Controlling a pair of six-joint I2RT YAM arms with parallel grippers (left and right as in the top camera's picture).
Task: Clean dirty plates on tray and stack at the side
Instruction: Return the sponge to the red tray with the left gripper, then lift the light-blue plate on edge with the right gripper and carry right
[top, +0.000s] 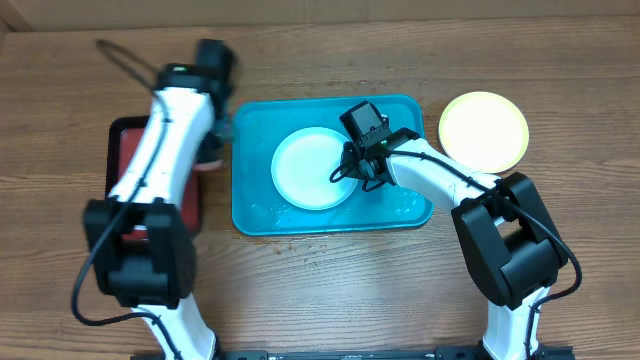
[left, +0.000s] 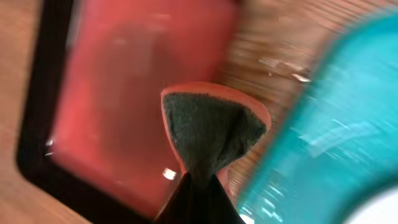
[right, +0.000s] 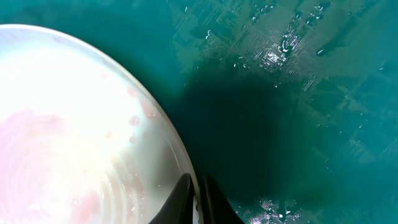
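Observation:
My left gripper next needs to move across from the gap to the bottom of the red tray, which is below and to its left in the overhead view, go down and release the sponge there.
A white plate with pale red smears lies on the teal tray. My right gripper is shut on that plate's right rim; the wrist view shows the rim pinched between the fingers over the wet tray floor. A yellow-green plate lies on the table right of the tray. My left gripper is shut on a sponge, dark green on orange, held over the gap between the red tray and the teal tray.
A smaller black-rimmed red tray lies left of the teal tray; it also shows in the left wrist view. Water drops sit on the teal tray floor. Bare wooden table surrounds both trays.

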